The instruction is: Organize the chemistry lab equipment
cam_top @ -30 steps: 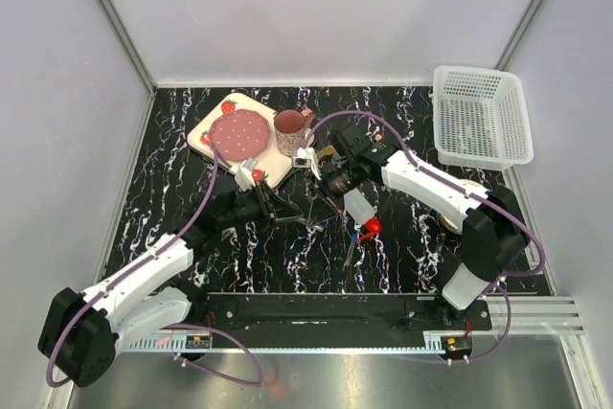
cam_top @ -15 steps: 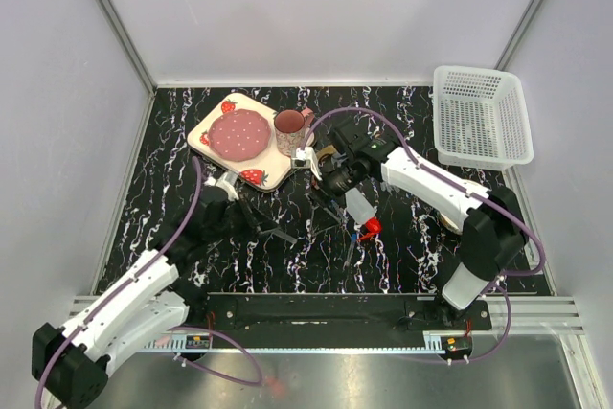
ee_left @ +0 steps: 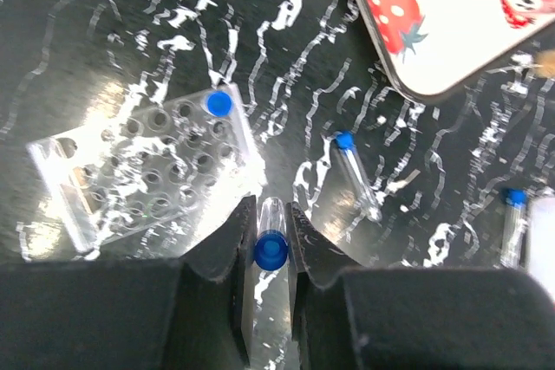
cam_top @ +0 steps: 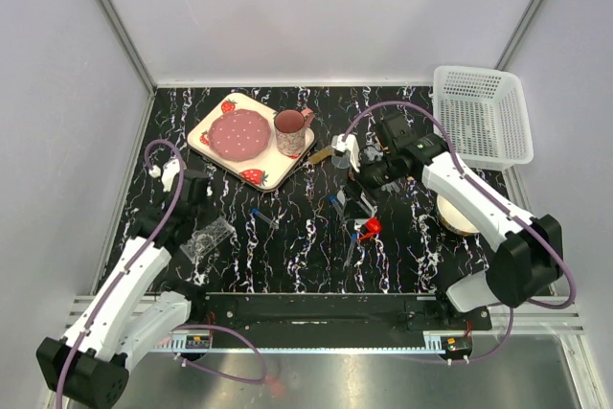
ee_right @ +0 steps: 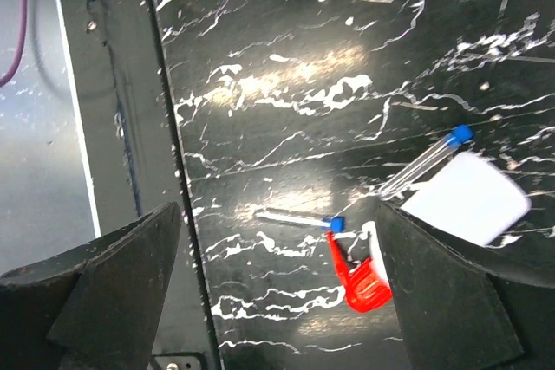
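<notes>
My left gripper moves outward over the rack (ee_left: 147, 162) and down next, releasing the tube in the row (ee_left: 185, 110) beside the blue cap, because holes there are empty.
My left gripper (ee_left: 270, 230) is shut on a small clear blue-capped tube (ee_left: 270, 249), just beside the clear plastic tube rack (ee_left: 147, 162). One blue cap (ee_left: 218, 103) shows in a rack hole. In the top view the left gripper (cam_top: 193, 206) hangs over the rack (cam_top: 207, 237) at the table's left. My right gripper (cam_top: 369, 179) stands open above the red-capped squeeze bottle (cam_top: 360, 208), which lies on its side. The right wrist view shows its red cap (ee_right: 362, 282) and two loose tubes (ee_right: 299, 217) (ee_right: 425, 158) between my spread fingers (ee_right: 130, 283).
The strawberry tray (cam_top: 261, 177) with pink plate and mug (cam_top: 289, 131) sits at the back. A white basket (cam_top: 484, 117) stands back right, with a cream bowl (cam_top: 458, 215) under the right arm. A loose tube (cam_top: 263, 217) and a wooden-handled tool (cam_top: 321, 153) lie mid-table.
The right gripper opened, let go of a thin tube and drew back to the right. The left arm pulled back from the table's middle to the left, over the rack, with a tube.
</notes>
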### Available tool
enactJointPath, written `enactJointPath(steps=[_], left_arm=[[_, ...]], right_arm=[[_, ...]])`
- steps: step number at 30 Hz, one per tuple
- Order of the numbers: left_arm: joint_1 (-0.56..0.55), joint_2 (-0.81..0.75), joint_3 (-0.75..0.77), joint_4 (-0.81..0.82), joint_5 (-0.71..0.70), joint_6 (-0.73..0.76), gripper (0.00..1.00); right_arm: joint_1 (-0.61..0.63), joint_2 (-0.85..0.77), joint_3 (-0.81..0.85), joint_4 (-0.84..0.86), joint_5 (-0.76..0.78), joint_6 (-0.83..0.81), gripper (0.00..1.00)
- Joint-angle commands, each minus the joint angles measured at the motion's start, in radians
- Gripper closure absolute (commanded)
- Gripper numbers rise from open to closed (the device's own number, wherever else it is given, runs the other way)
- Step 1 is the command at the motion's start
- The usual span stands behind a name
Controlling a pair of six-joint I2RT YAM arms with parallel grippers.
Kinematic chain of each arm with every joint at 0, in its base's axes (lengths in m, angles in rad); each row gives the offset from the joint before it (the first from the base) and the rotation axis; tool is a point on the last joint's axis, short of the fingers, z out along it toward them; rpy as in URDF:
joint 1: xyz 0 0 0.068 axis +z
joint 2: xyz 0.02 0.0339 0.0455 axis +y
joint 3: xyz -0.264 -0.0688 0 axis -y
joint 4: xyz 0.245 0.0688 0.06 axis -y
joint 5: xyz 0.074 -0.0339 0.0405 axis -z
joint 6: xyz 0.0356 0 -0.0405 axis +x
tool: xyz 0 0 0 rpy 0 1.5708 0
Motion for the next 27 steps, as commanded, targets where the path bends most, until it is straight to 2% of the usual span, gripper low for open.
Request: enactJointPath(steps=[1,5,10,18,27], left_arm=[[0.009,0.051,0.041,0.018,-0.172,0.064,0.99],[0.021,0.075,0.024,0.036,-0.266,0.077,1.0],[0.056,0.075,0.013,0.059,-0.303,0.103,0.99],[0.139,0.161,-0.01,0.157,-0.234,0.173,0.99],[0.161,0.246,-0.002,0.206,-0.159,0.186,0.99]], right_arm=[[0.001,-0.054,-0.09,0.069,-0.06,-0.009,0.01],[0.0,-0.031,-0.112,0.08,-0.114,-0.007,0.01],[0.0,-0.02,-0.126,0.08,-0.135,-0.015,0.01],[-0.008,-0.027,-0.144,0.086,-0.134,-0.026,0.0],[-0.014,-0.02,-0.149,0.086,-0.14,-0.03,0.01]])
